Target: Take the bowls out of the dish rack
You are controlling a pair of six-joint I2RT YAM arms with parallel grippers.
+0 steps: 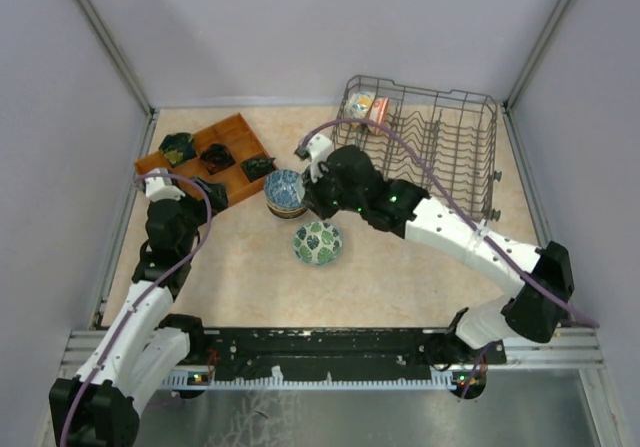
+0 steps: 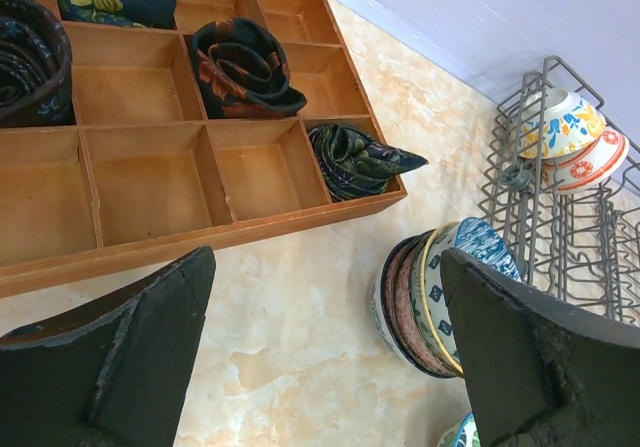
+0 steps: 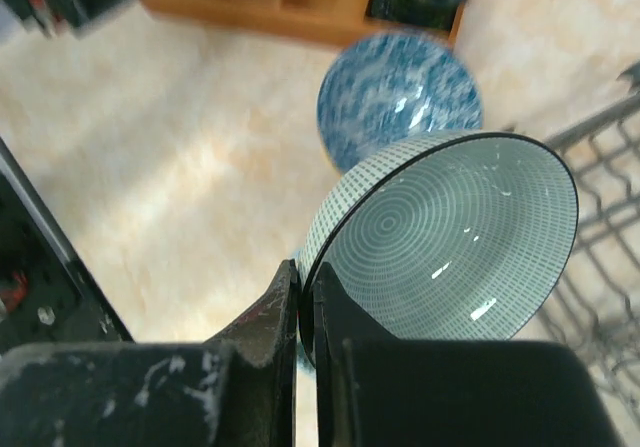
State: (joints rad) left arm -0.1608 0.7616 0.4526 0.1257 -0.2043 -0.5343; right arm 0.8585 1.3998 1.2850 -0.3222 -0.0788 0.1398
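The green leaf bowl [image 1: 317, 243] sits alone and empty on the tabletop. I will next move my right gripper back and down to set the pale teal bowl into it.
My right gripper [image 3: 306, 277] is shut on the rim of a pale teal bowl [image 3: 450, 227], held tilted above the table just beside a stack of bowls topped by a blue-white one [image 3: 400, 97]. In the top view the right gripper [image 1: 318, 192] is next to that stack [image 1: 285, 192], left of the grey wire dish rack [image 1: 440, 142]; its wrist hides the teal bowl. Two bowls [image 1: 365, 105] stay in the rack's far left corner. A green leaf bowl [image 1: 318, 242] sits alone on the table. My left gripper [image 2: 330, 337] is open and empty, left of the stack [image 2: 430, 297].
A brown wooden compartment tray [image 1: 215, 152] holding dark folded cloths lies at the back left, close to my left gripper [image 1: 210, 197]. The rack's wires [image 3: 600, 217] are right of the held bowl. Grey walls enclose the table on three sides.
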